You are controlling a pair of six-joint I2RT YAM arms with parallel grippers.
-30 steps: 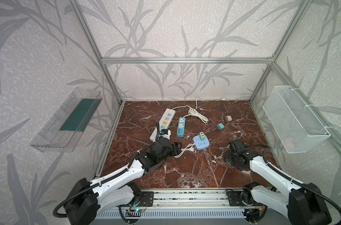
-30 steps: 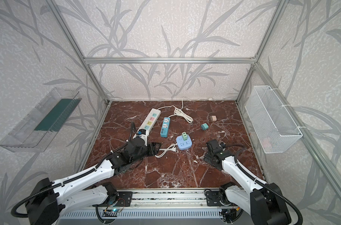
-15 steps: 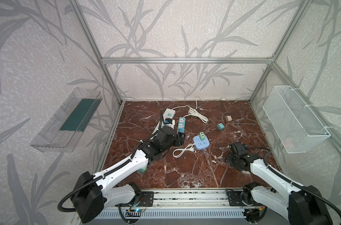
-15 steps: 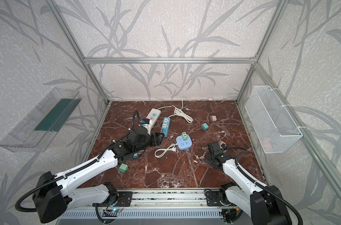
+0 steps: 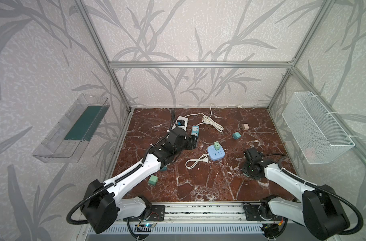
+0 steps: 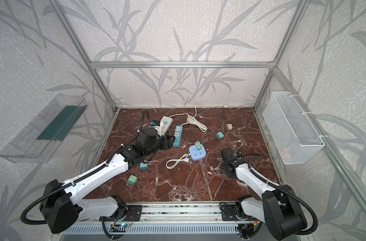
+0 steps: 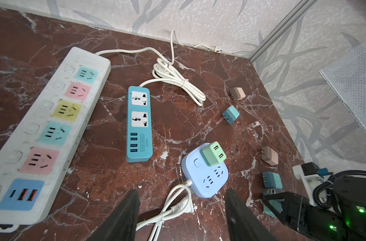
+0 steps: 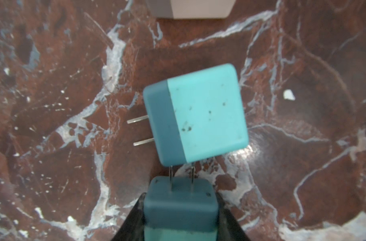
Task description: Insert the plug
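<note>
My right gripper will move across to the bare marble before the blue power strip and release there, because another teal plug crowds the held plug's pins.
My right gripper (image 8: 180, 196) is shut on a teal plug (image 8: 180, 210), held low over the marble floor with its two prongs pointing away from me. A second teal plug (image 8: 196, 116) lies just ahead of it. In both top views this gripper (image 5: 250, 169) stands right of the blue square power strip (image 5: 215, 153), which carries a green plug (image 5: 217, 144). My left gripper (image 7: 182, 196) is open and empty above that strip's white cord (image 7: 173, 206). It sits by the near end of the teal power strip (image 7: 139, 125) and the long white strip (image 7: 50, 129).
Loose plugs lie about: beige (image 7: 269, 155), teal (image 7: 231, 113) and beige (image 7: 238, 93) toward the back right, green (image 5: 152, 179) and teal (image 5: 163, 168) beside the left arm. A coiled white cable (image 5: 212, 123) lies at the back. A wire basket (image 5: 315, 129) hangs on the right wall.
The right jaws have closed on the teal plug. The left arm has swung away from the front toward the power strips, uncovering the green and teal plugs beside it.
</note>
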